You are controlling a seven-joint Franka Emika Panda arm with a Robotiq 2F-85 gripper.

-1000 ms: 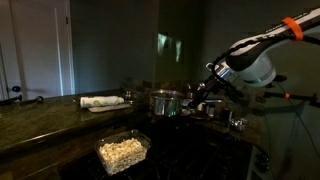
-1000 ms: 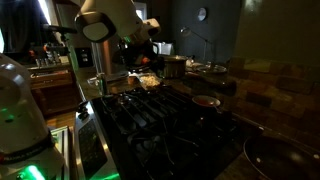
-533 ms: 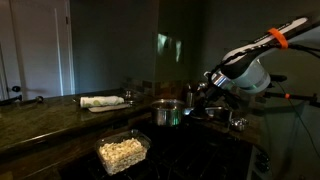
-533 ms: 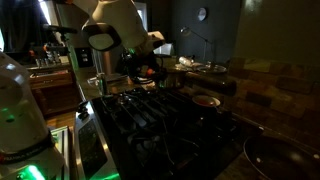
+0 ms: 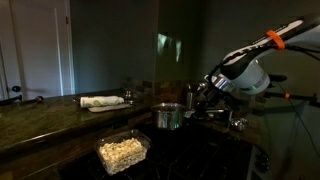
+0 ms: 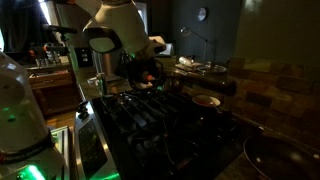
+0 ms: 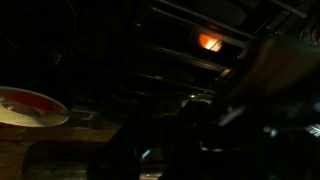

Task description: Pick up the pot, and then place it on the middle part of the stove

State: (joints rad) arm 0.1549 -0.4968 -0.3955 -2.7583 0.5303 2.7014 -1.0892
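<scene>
Next, the gripper lowers almost straight down and releases the pot on the stove's middle part [image 5: 165,138] below the gripper, since the pot still hangs raised.
The pot [image 5: 168,116] is a shiny steel saucepan, held low over the black stove [image 5: 196,146]. My gripper [image 5: 197,99] sits at the pot's handle on its right side and appears shut on it. In an exterior view my gripper [image 6: 150,72] hangs over the far part of the stove [image 6: 150,125], and it hides the pot. The wrist view is very dark: it shows stove grates [image 7: 190,60], and the jaws cannot be made out.
A clear dish of pale food [image 5: 123,152] stands on the stove in front. A plate with a white cloth [image 5: 103,102] lies at the back. Small metal vessels [image 5: 237,122] stand right of the pot. A small pan [image 6: 207,101] sits on a burner.
The pot has moved right and down toward the stove together with my gripper. Over the last half second it sank only slightly.
</scene>
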